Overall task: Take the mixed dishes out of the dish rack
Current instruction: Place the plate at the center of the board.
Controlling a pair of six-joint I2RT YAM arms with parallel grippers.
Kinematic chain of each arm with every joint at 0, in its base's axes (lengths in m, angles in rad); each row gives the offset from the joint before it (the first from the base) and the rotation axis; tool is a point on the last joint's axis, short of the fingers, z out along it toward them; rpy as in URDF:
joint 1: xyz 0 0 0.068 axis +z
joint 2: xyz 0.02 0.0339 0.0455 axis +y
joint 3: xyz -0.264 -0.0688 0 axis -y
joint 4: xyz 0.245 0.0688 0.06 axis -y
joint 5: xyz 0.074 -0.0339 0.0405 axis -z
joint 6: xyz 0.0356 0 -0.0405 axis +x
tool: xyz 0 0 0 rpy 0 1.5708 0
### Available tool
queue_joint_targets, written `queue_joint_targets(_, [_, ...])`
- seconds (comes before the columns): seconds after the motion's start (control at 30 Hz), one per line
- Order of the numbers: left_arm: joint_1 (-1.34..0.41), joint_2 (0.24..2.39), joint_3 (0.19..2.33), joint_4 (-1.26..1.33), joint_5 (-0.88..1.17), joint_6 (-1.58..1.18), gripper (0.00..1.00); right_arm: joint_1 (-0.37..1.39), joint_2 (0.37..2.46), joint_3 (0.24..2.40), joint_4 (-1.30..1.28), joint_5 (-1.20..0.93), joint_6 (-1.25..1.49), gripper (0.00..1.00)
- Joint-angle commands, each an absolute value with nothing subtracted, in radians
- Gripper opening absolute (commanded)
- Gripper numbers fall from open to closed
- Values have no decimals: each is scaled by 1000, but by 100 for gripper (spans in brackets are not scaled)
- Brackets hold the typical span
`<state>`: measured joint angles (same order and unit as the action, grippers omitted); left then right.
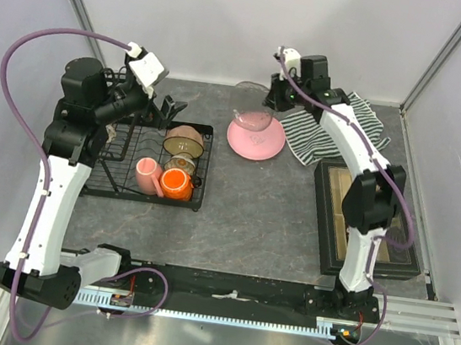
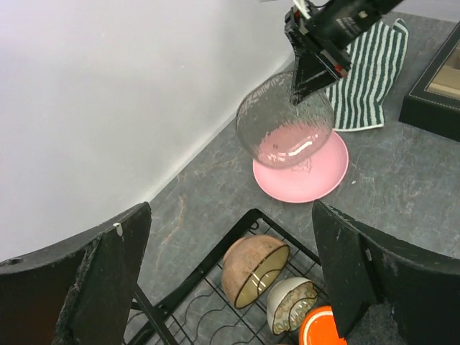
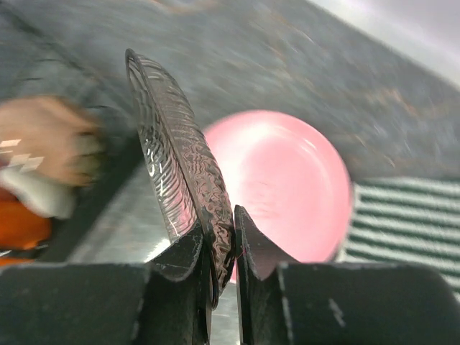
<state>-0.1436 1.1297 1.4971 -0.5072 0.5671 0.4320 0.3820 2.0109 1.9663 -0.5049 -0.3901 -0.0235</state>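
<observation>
I should next lower the dish point(image 3: 180, 158) with my right gripper onto the plate's middle point(image 3: 277, 185) and release the dish's rim, as the pink round plate lies flat and empty below.
My right gripper point(image 3: 219, 237) is shut on the rim of the small patterned oval dish point(image 3: 180, 158), a clear glass one held tilted on edge over the pink round plate point(image 1: 256, 142). The plate lies flat on the table, right of the dish rack point(image 1: 122, 158). In the rack's basket section stand a tan-brown bowl point(image 2: 248, 266), a small floral bowl point(image 2: 291, 305), an orange mug point(image 1: 175, 184) and a pink mug point(image 1: 145, 174). My left gripper point(image 2: 230, 215) hangs wide open above the rack's far corner, with nothing between its fingers.
A green-and-white striped towel point(image 1: 338, 127) lies right of the plate, partly under the right arm. A dark compartmented box point(image 1: 360, 219) sits at the right. White walls close in the back and sides.
</observation>
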Motion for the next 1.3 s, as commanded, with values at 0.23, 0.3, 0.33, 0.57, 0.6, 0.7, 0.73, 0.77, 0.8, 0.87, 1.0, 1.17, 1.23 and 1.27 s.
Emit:
queue_joint_targets(0.23, [-143, 1106, 1436, -486, 554, 419, 99, 270, 2266, 2069, -480, -538, 70, 0])
queue_joint_targets(0.3, [-143, 1108, 1430, -492, 557, 419, 99, 262, 2298, 2072, -471, -586, 90, 0])
queue_joint_targets(0.33, [-143, 1108, 1430, -497, 558, 422, 99, 261, 2305, 2072, -468, -600, 97, 0])
queue_joint_targets(0.57, [-143, 1089, 1399, -505, 566, 423, 99, 233, 2347, 2077, -456, -683, 132, 0])
queue_joint_targets(0.6, [-143, 1085, 1397, -506, 568, 425, 99, 230, 2355, 2079, -451, -702, 140, 0])
queue_joint_targets(0.7, [-143, 1078, 1390, -508, 568, 426, 99, 213, 2371, 2079, -440, -733, 150, 0])
queue_joint_targets(0.73, [-143, 1077, 1390, -511, 569, 428, 99, 206, 2376, 2079, -437, -759, 159, 0])
queue_joint_targets(0.77, [-143, 1075, 1388, -511, 569, 426, 99, 203, 2381, 2079, -434, -770, 164, 0])
queue_joint_targets(0.8, [-143, 1075, 1387, -511, 569, 428, 99, 199, 2388, 2079, -431, -778, 166, 0])
queue_joint_targets(0.87, [-143, 1074, 1385, -514, 571, 430, 99, 193, 2396, 2079, -428, -784, 164, 0])
queue_joint_targets(1.0, [-143, 1072, 1384, -518, 571, 433, 99, 189, 2418, 2086, -430, -795, 166, 0])
queue_joint_targets(1.17, [-143, 1072, 1379, -523, 569, 434, 99, 186, 2441, 2098, -430, -804, 167, 0])
queue_joint_targets(1.23, [-143, 1072, 1376, -523, 569, 436, 99, 184, 2450, 2103, -431, -802, 167, 0])
queue_joint_targets(1.27, [-143, 1071, 1373, -523, 568, 437, 99, 186, 2454, 2105, -430, -801, 167, 0])
